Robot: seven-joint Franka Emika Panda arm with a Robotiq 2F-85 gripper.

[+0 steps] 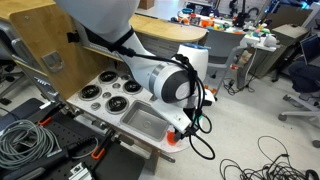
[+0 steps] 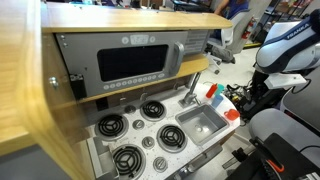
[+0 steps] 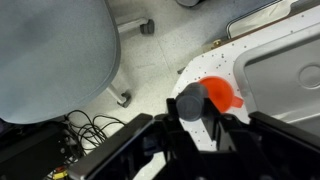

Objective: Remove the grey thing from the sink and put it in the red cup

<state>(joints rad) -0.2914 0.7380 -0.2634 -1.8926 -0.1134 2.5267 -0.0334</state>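
Note:
Next, my gripper should shift right in the wrist view and down to the red cup's opening (image 2: 232,114) (image 3: 221,93) to release the grey thing.
The grey thing (image 3: 188,100) is a short dark-grey cylinder held between my gripper's (image 3: 196,118) fingers. In the wrist view it sits just left of the red cup (image 3: 226,95) and partly overlaps its rim. The cup stands on the white counter corner beside the sink (image 3: 285,75), whose basin looks empty. In both exterior views the gripper (image 1: 186,124) (image 2: 246,100) hangs over the counter's end by the red cup (image 1: 172,136) (image 2: 232,114), past the sink (image 1: 143,122) (image 2: 203,123). The grey thing is seen at the gripper's fingertips, just by the red cup, in the first of these views.
A toy kitchen counter holds several black burners (image 2: 112,127) and a faucet (image 2: 191,90) behind the sink, with an oven panel (image 2: 130,65) above. A grey office chair (image 3: 50,50) and floor cables (image 3: 85,130) lie beside the counter's end.

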